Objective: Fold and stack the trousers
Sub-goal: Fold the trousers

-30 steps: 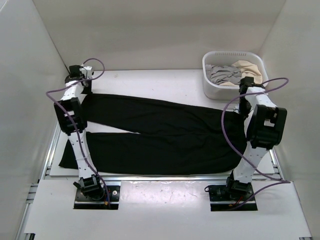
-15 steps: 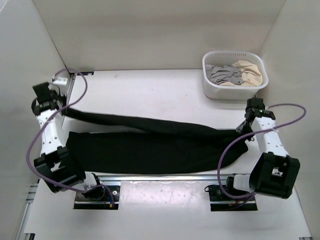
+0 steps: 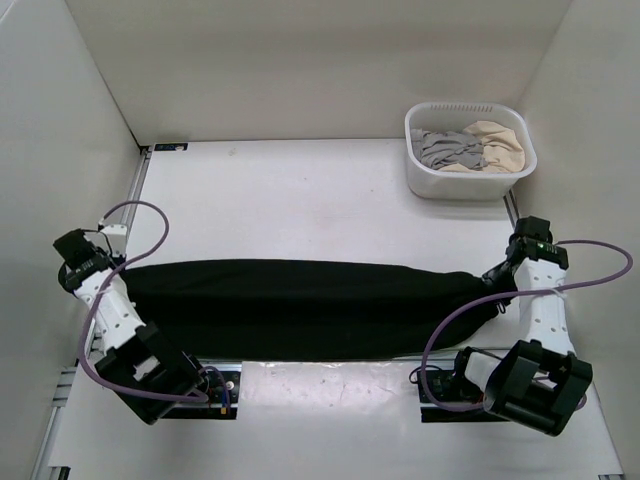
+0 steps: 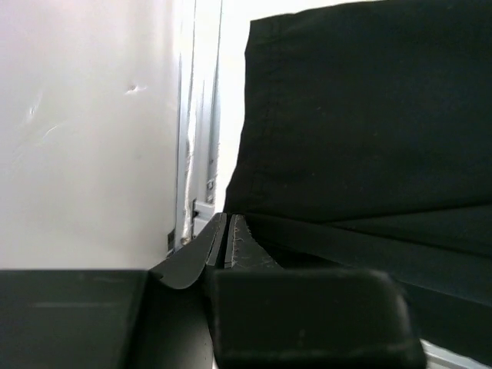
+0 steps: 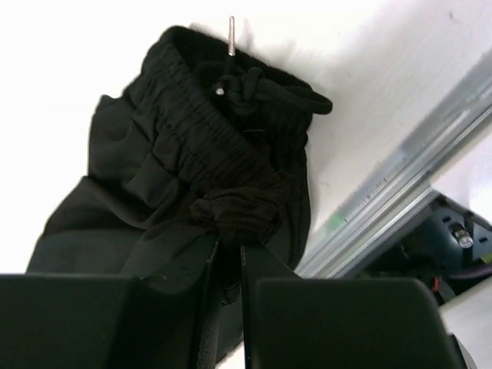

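Note:
I will move my right gripper back and down onto the table (image 5: pixel 336 187) beside the metal bar next and let go of the waistband (image 5: pixel 234 211), because this end of the trousers is held above the table.
The black trousers (image 3: pixel 300 305) lie folded lengthwise, one leg over the other, in a long band across the near part of the table. My left gripper (image 3: pixel 115 270) is at the band's left end, shut on the leg hem (image 4: pixel 254 231). My right gripper (image 3: pixel 500 272) is at the right end, shut on the bunched elastic waistband (image 5: pixel 234 211). The waistband and its drawstring tip (image 5: pixel 231 34) show in the right wrist view. Both ends are held slightly above the table.
A white basket (image 3: pixel 420 175) at the back right holds a grey garment (image 3: pixel 445 148) and a beige garment (image 3: pixel 497 145). A metal rail (image 3: pixel 320 368) runs along the table's near edge, also in the right wrist view (image 5: pixel 384 184). White walls stand on both sides.
Both grippers have pulled the far leg and waist edge toward the near edge, laying it over the near leg. The trousers went from spread open to one narrow band.

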